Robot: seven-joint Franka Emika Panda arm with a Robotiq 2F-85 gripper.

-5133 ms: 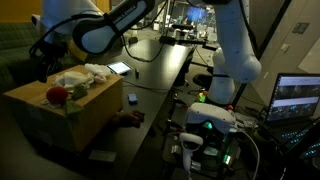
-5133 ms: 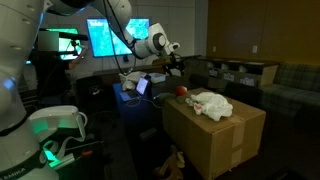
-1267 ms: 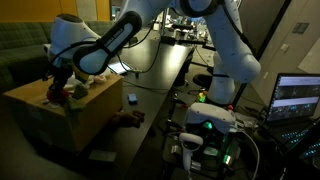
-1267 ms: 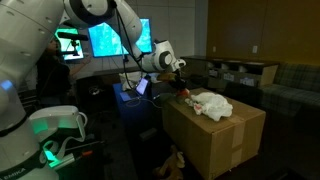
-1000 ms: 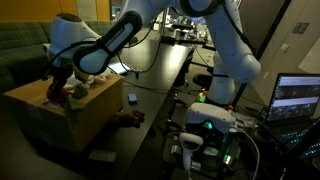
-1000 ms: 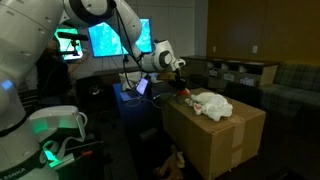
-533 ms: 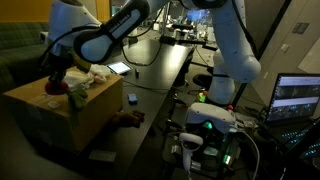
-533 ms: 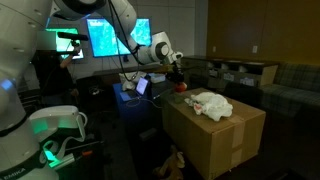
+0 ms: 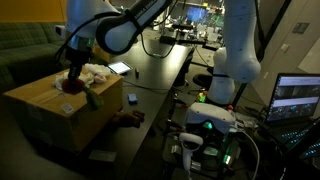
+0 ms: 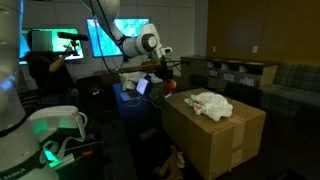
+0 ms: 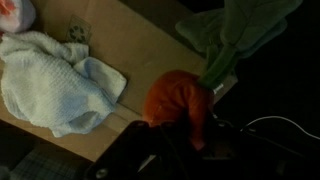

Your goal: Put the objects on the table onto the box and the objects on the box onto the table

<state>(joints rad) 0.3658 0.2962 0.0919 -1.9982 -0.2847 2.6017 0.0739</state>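
Note:
My gripper carries the carrot back past the box's edge and down to the dark tabletop beside the box next, because the toy (image 9: 71, 86) still hangs above the box.
A cardboard box (image 9: 50, 108) (image 10: 222, 135) stands beside the black table (image 9: 155, 70). My gripper (image 9: 73, 72) (image 10: 166, 74) is shut on an orange-red plush toy (image 9: 71, 86) (image 10: 169, 88) (image 11: 172, 98) with green leaves (image 11: 238, 30). The toy hangs just above the box's edge on the table side. In the wrist view the dark gripper (image 11: 168, 128) covers the toy's lower part. A crumpled white cloth (image 9: 97, 72) (image 10: 210, 103) (image 11: 55, 85) lies on the box top. A pinkish thing (image 11: 12, 12) shows at the box's far corner in the wrist view.
On the table lie a small blue object (image 9: 131, 99) and a lit tablet (image 9: 118, 68). An open laptop (image 9: 298, 98) stands near the robot base. Bright monitors (image 10: 125, 38) glow behind the table. Sofas (image 10: 290, 85) line the back wall.
The gripper has lifted the red toy off the box top and carried it toward the box's table-side edge. The white cloth has stayed in place.

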